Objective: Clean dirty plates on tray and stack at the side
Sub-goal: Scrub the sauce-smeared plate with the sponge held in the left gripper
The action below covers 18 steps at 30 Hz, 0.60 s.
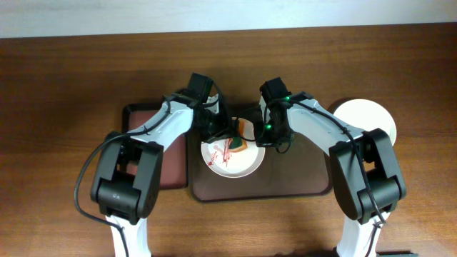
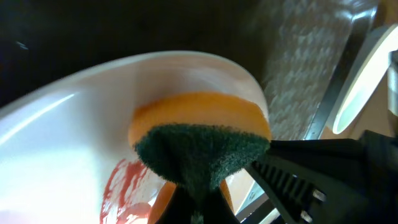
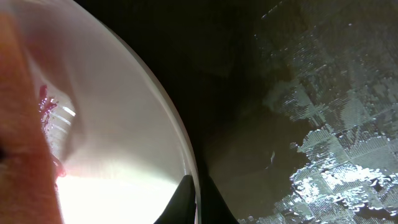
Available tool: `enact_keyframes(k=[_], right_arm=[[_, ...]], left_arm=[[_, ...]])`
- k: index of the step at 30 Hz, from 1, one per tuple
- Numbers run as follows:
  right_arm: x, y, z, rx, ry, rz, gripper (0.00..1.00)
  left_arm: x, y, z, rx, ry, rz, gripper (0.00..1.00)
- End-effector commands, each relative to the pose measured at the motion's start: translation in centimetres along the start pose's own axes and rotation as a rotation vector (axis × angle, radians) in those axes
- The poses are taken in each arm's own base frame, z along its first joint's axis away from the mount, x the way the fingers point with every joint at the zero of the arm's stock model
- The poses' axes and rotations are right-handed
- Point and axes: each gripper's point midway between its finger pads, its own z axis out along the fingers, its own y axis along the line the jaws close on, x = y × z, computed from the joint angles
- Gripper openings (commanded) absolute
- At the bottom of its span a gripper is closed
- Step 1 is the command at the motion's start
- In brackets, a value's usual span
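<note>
My left gripper should wipe the streaks, lift, move left in the overhead view and lower to release the sponge on the smaller reddish-brown tray, since space shows there.
A white plate (image 1: 235, 163) with red streaks lies on the large dark brown tray (image 1: 300, 187). My left gripper (image 1: 220, 134) is shut on an orange sponge with a green scrub face (image 1: 241, 140) and presses it on the plate's far part. In the left wrist view the sponge (image 2: 199, 140) sits on the plate (image 2: 56, 155) beside the streaks (image 2: 121, 186). My right gripper (image 1: 270, 137) is shut on the plate's right rim, as the right wrist view (image 3: 196, 196) shows. A clean white plate (image 1: 365, 119) rests on the table at the right. A third plate is not visible.
A smaller reddish-brown tray (image 1: 137, 114) lies at the left, partly under my left arm. Both arms cross the back of the large tray. The right half of the tray (image 3: 298, 93) is bare and shows shiny patches.
</note>
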Motion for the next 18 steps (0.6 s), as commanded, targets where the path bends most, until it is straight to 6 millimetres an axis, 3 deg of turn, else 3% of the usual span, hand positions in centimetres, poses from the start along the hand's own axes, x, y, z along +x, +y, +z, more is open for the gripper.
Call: enact_keyframes(k=[1,6,11,15,18], right_arm=[[0.6,-0.5,1.1,0.039,0.026,0.005,0.04],[0.6,-0.6,1.1,0.04,0.028,0.007,0.04],[0.7,-0.6,1.1,0.041,0.029,0.007,0.04],[0.8,-0.8,1.1,0.052,0.032,0.008,0.04],[0.9,-1.2,1.1,0.073,0.035,0.009,0.04]], left_arm=[[1.2,0.7,2.4,-0.001,0.069,-0.028,0.0],[3.0,6.7,1.5,-0.31,0.082,-0.11,0.0],[4.3,9.0,-0.3,-0.455,0.115,-0.088,0.0],[4.0,11.5,-2.5,-0.608,0.074,-0.085,0.0],[4.0,11.7,-4.4,-0.667,0.049,-0.076,0.0]])
